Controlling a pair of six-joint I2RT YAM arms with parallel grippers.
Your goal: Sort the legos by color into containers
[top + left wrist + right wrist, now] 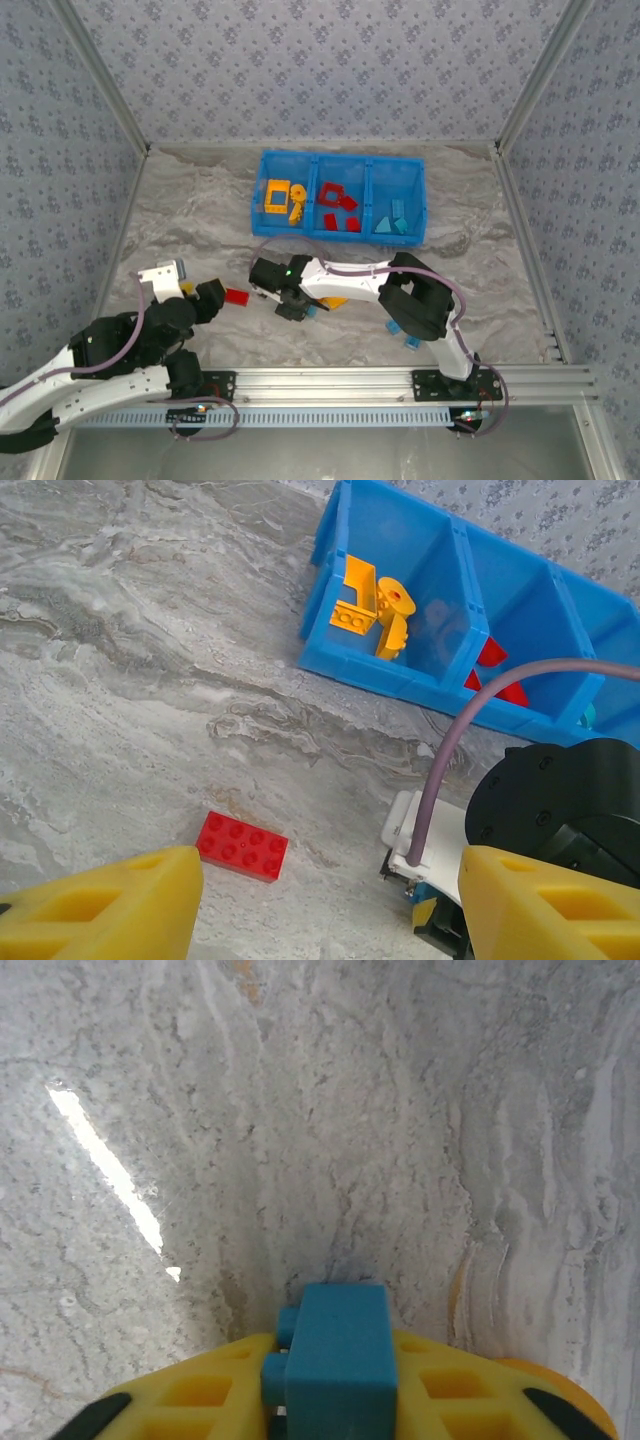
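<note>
The right gripper lifts the matching lego next, carries it outward over the blue bin's section with light blue legos, lowers it and releases it.
The blue bin (340,160) stands at the back with three compartments in a row, holding yellow, red and light blue legos from left to right. A red brick (237,296) (243,845) lies flat on the table. My left gripper (212,297) (330,915) is open just left of that brick, its yellow fingers (110,910) wide apart with nothing between them. My right gripper (293,305) (340,1405) is low over the table, shut on a light blue brick (340,1355) that sticks out past its yellow fingertips.
An orange-yellow brick (335,302) lies partly under the right arm. Two light blue bricks (394,327) (411,344) sit by the right arm's elbow. The right wrist (560,800) and its cable (450,760) are close to my left gripper. Patterned walls enclose the table.
</note>
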